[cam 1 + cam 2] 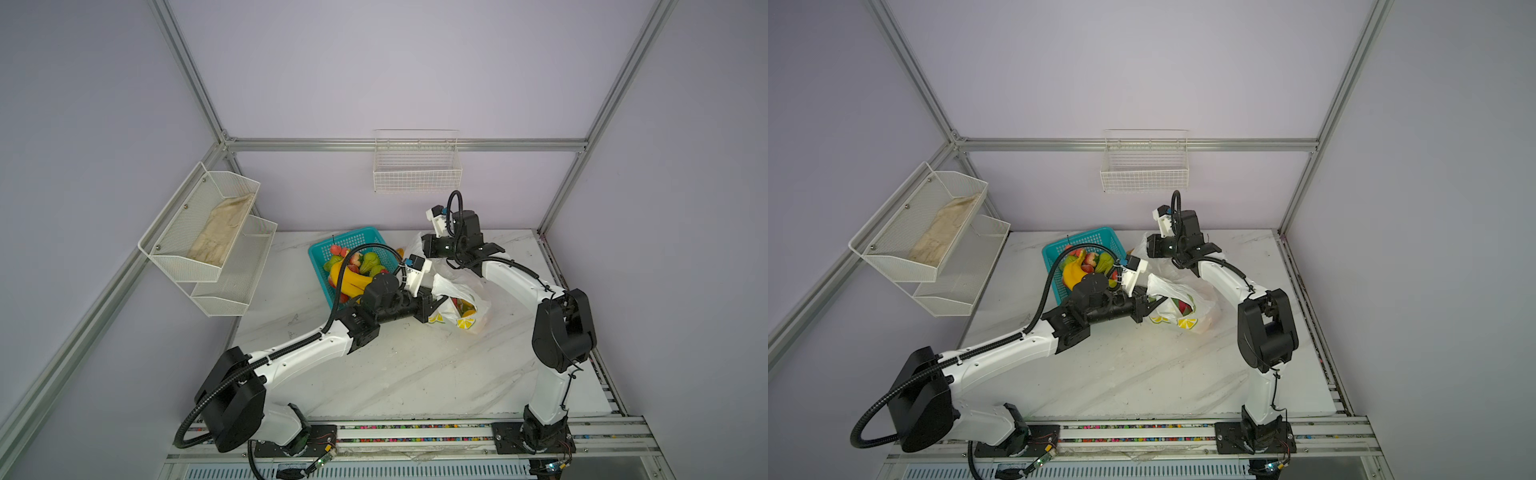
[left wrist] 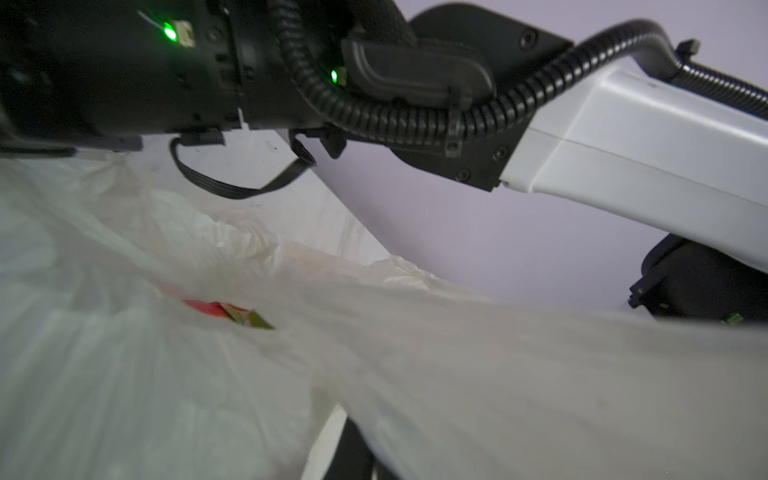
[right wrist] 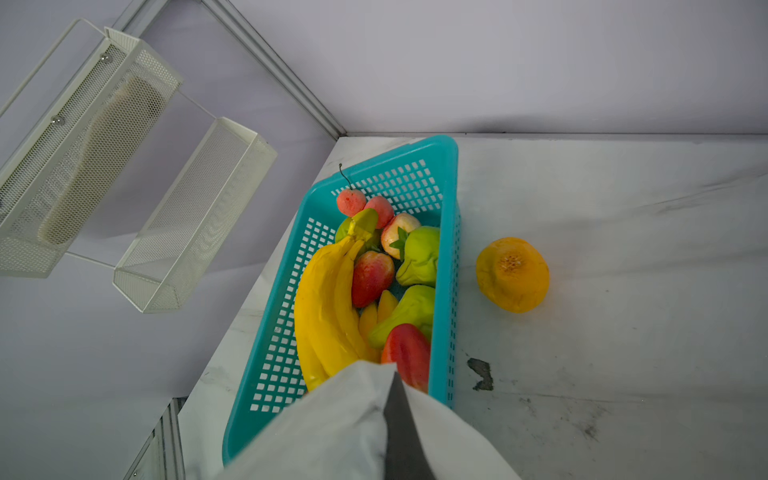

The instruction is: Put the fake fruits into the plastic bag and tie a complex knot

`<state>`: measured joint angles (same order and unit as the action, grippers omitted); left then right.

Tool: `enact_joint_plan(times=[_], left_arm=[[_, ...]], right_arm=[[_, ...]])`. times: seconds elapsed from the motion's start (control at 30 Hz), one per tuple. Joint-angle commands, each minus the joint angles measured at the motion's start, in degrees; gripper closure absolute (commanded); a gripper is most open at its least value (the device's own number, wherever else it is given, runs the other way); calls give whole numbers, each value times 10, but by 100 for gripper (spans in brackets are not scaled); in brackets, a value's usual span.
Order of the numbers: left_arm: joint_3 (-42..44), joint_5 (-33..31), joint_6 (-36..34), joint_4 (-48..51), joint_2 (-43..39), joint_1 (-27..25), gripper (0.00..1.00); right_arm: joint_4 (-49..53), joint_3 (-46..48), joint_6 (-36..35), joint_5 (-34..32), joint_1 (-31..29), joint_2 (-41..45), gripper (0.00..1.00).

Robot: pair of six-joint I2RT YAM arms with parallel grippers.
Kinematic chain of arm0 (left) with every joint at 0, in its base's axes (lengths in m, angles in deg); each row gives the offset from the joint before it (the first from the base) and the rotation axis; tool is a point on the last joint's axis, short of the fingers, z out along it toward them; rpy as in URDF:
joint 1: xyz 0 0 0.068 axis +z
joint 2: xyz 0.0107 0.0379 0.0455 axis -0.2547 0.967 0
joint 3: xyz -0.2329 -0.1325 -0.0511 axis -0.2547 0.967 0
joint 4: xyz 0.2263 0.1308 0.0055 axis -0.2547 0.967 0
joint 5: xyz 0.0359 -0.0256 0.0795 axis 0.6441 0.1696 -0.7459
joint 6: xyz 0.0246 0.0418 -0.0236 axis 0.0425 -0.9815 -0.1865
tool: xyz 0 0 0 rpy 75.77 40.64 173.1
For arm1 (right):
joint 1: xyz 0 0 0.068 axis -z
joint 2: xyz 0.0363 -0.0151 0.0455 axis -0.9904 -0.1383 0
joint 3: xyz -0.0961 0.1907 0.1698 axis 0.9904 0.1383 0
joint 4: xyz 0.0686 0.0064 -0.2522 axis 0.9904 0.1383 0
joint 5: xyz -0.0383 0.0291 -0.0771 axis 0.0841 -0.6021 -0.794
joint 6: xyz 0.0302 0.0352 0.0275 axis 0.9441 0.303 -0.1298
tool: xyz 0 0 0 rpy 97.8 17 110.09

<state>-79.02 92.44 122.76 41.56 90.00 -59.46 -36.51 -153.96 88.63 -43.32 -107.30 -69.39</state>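
I should next move my right gripper toward the basket's rim by the loose orange and let go of the bag's far handle, because my left gripper is holding the near edge of the bag's opening.
The plastic bag (image 1: 471,291) (image 1: 1202,291) lies crumpled on the table's middle right, mouth facing left, with red and orange fake fruits (image 1: 463,308) (image 1: 1185,306) inside. My left gripper (image 1: 435,302) (image 1: 1152,300) is shut on the bag's near mouth edge. My right gripper (image 1: 417,247) (image 1: 1144,246) is shut on the far handle strip, lifted beside the teal basket (image 1: 365,237) (image 3: 446,174). White film drapes over its dark finger (image 3: 399,440). Bananas (image 3: 328,299), strawberries and green pears fill the basket. One orange (image 3: 512,274) sits loose on the table. No knot shows.
Two white mesh shelves (image 1: 208,249) hang on the left wall, the upper one holding a beige cloth (image 1: 222,232). A white wire basket (image 1: 417,166) hangs on the back wall. The right arm's elbow (image 1: 563,328) stands near the table's right edge.
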Motion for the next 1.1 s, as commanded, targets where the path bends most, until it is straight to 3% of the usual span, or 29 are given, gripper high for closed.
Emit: enact_joint_plan(times=[0.0, 0.2, 0.4, 0.5, 0.73, 0.87, 0.97, 1.07], left_arm=[[44, -53, -4, 2, -67, 27, 100], [72, -65, -20, 15, -112, 31, 100], [59, -25, -6, -20, -73, 9, 100], [39, -16, -14, -30, -50, -13, 100], [35, -43, 19, -44, -18, -20, 100], [41, -63, 35, -53, -15, -19, 100], [51, -73, 51, -71, -16, -13, 100], [59, -73, 68, -82, -16, -3, 100]], right_arm=[[-30, -45, 17, 9, -34, -20, 99], [-13, -110, 18, 10, -80, -79, 99], [28, -123, -19, -18, -80, -86, 98], [72, -127, -52, -46, -68, -79, 93], [160, -96, -108, -188, -17, -2, 59], [186, -50, -132, -281, 3, 71, 33], [193, -18, -136, -314, 10, 116, 19], [194, 12, -135, -326, 11, 159, 11]])
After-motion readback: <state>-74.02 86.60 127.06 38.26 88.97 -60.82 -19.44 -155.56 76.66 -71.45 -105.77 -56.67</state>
